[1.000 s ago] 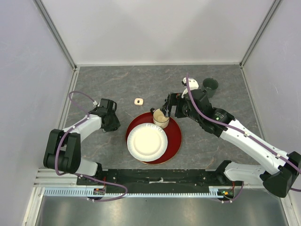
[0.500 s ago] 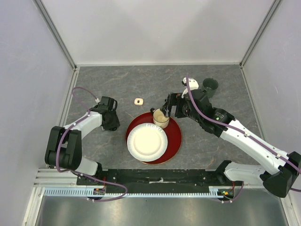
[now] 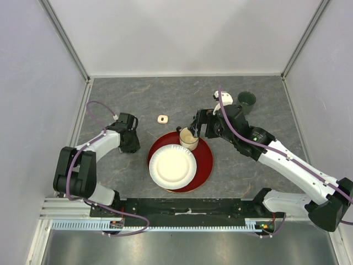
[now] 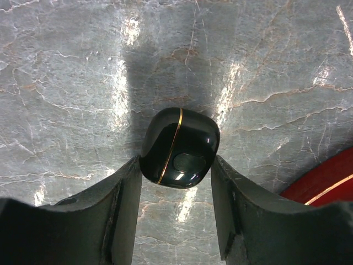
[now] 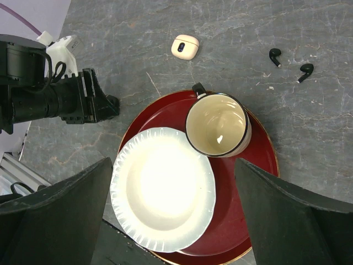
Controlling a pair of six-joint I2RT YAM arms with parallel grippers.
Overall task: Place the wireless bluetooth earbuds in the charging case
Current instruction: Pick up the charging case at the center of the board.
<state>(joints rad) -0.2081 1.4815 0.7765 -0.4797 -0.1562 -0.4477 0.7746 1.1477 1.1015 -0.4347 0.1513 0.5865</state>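
Note:
My right gripper moves to the left in the top view next and closes on the case's uncovered sides, as my left gripper covers only the case's two ends.
A closed black charging case (image 4: 179, 144) with a gold seam lies on the grey table. My left gripper (image 4: 175, 161) has its fingertips against the case's two ends; in the top view the gripper (image 3: 131, 142) hides the case. Two black earbuds (image 5: 274, 56) (image 5: 305, 70) lie loose on the table beyond the cup. A closed white case (image 5: 185, 47) lies apart, also in the top view (image 3: 162, 118). My right gripper (image 5: 174, 165) is open and empty, held high over the plate (image 3: 194, 128). No white earbuds are clearly seen.
A red tray (image 3: 205, 165) holds a white plate (image 3: 172, 167) and a cream cup (image 3: 188, 139). A dark cup (image 3: 246, 99) stands at the back right, partly hidden by my right arm.
My left gripper has shifted slightly to the right, toward the tray. The right arm has not moved.

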